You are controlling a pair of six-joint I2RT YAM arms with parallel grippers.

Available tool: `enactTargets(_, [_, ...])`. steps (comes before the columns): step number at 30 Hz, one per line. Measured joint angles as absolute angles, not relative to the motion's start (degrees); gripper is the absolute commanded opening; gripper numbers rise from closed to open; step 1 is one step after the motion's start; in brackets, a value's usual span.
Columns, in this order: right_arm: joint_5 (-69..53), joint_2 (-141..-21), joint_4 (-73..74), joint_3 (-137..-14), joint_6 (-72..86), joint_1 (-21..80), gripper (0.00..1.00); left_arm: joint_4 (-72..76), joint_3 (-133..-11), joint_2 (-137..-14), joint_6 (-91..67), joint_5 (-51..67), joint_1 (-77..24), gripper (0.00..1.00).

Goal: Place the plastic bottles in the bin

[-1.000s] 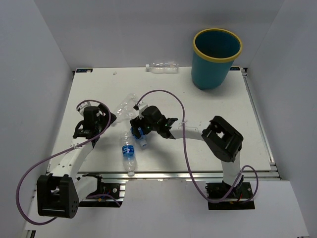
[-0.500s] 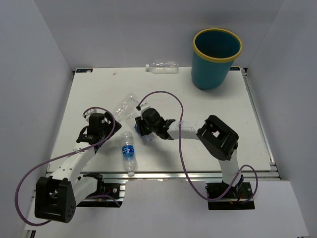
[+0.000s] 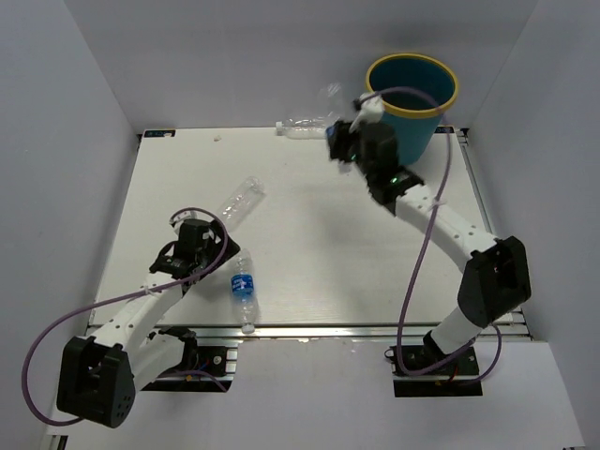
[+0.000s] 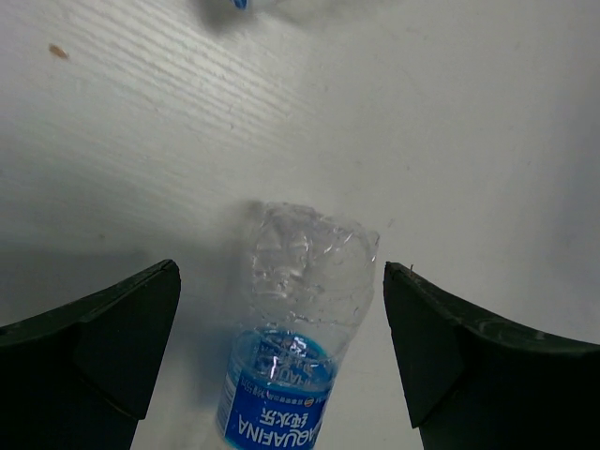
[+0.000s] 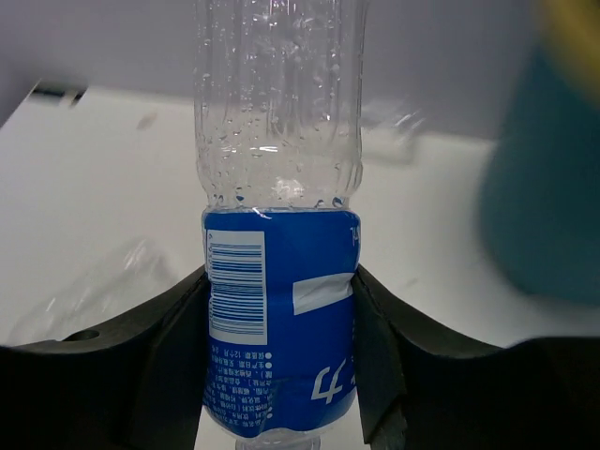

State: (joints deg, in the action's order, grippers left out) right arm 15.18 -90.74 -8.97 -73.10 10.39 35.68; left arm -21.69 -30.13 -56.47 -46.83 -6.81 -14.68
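The lying bottle's label is below my left gripper and nearer my base, so I will move that gripper down, back and to the right in the top view onto the label next.
My right gripper (image 3: 343, 141) is raised just left of the bin (image 3: 427, 127), a teal basket with a yellow rim. It is shut on a clear plastic bottle (image 5: 279, 169) with a blue label, and both pads (image 5: 178, 328) press the label. The bin shows as a blur (image 5: 548, 187) at the right of that view. My left gripper (image 4: 281, 274) is open low over the table. A second blue-labelled bottle (image 4: 286, 347) lies between its fingers, untouched, with its base pointing away. From above, this bottle (image 3: 243, 287) lies near the front edge beside the left gripper (image 3: 214, 262).
A clear unlabelled bottle (image 3: 242, 199) lies left of centre on the white table (image 3: 356, 253). Another clear bottle (image 3: 305, 127) lies along the back edge, left of the bin. White walls close in the back and both sides.
My right gripper closed on a labelled bottle at the table's middle and carried it up and back to beside the bin. The left arm drew nearer to the bottle by the front edge.
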Motion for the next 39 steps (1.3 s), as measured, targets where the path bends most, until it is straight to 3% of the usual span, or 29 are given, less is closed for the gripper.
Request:
enactTargets(9, [19.0,-106.6,-11.0,-109.8,3.5,15.6,0.26,-25.8,-28.6,-55.9,-47.0,-8.6,-20.9,0.98])
enactTargets(11, [19.6,-113.2,-11.2,-118.0,3.6,13.0,0.49,-26.2,-28.3,-55.1,-47.0,-8.5,-21.3,0.98])
enactTargets(12, [19.4,-116.4,-10.8,-122.0,3.8,12.1,0.52,-26.1,-28.1,-54.8,-47.0,-8.5,-21.5,0.98])
enactTargets(16, [19.4,-124.7,-7.3,-127.8,4.9,9.2,0.89,-26.6,-27.7,-54.7,-47.0,-8.0,-22.9,0.98])
enactTargets(23, [22.9,-124.4,-5.7,-123.2,4.1,9.0,0.89,-26.8,-27.1,-55.0,-47.1,-7.1,-27.7,0.98])
enactTargets(27, [19.9,-117.6,-4.0,-117.8,4.4,9.3,0.89,-26.8,-26.9,-57.2,-47.5,-7.1,-29.6,0.95])
enactTargets(32, [11.8,-101.3,-4.4,-104.1,6.7,9.8,0.89,-26.3,-26.8,-60.9,-48.1,-7.9,-31.4,0.75])
enactTargets(36, [4.6,-87.7,-7.3,-90.2,9.3,11.0,0.89,-25.7,-27.1,-62.1,-48.0,-8.4,-32.6,0.41])
enactTargets(39, [-3.0,-79.9,-10.1,-78.2,12.1,12.9,0.89,-25.0,-27.6,-61.9,-46.7,-8.1,-33.6,0.29])
